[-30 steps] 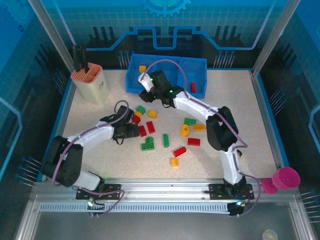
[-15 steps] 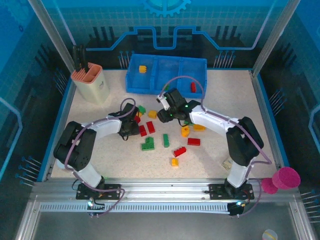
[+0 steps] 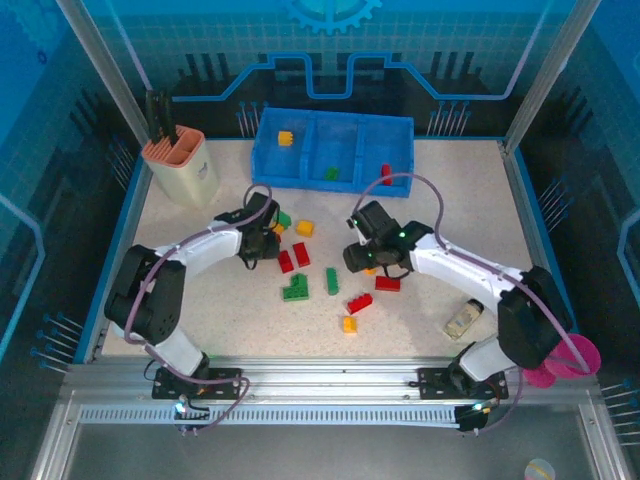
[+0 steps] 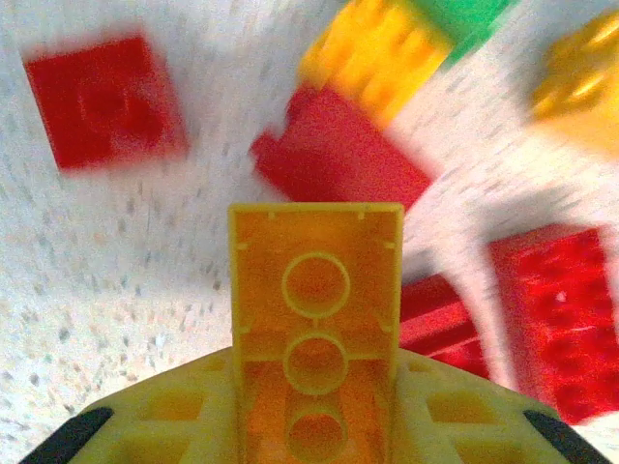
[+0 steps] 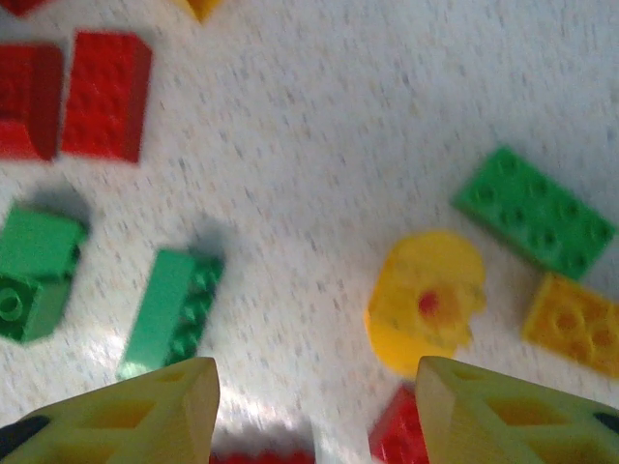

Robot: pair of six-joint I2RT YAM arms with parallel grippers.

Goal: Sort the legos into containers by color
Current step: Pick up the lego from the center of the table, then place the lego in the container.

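The robot's left gripper will next lift outward over the tray's end container by the beige holder and let go of the yellow brick.
The blue tray (image 3: 268,160) lies at the back with three containers side by side: a yellow lego (image 3: 285,137) in the left one, a green lego (image 3: 330,173) in the middle, a red lego (image 3: 386,174) in the right. Loose red, green and yellow legos are scattered mid-table. My left gripper (image 3: 262,243) (image 4: 314,401) is shut on a yellow brick (image 4: 314,290), just above several red bricks (image 4: 338,159). My right gripper (image 3: 364,256) (image 5: 314,416) hangs open over bare table, between a green brick (image 5: 172,311) and a round yellow piece (image 5: 426,302).
A beige holder (image 3: 182,167) stands at the back left and a pink cup (image 3: 571,356) sits off the front right edge. A small tan object (image 3: 465,318) lies near the right arm. More bricks lie in front: a green L-shape (image 3: 295,290), red (image 3: 359,302), yellow (image 3: 348,323).
My left gripper has closed on the yellow brick beside the red ones. The right arm has swung from over the tray back to mid-table, its jaws widening.
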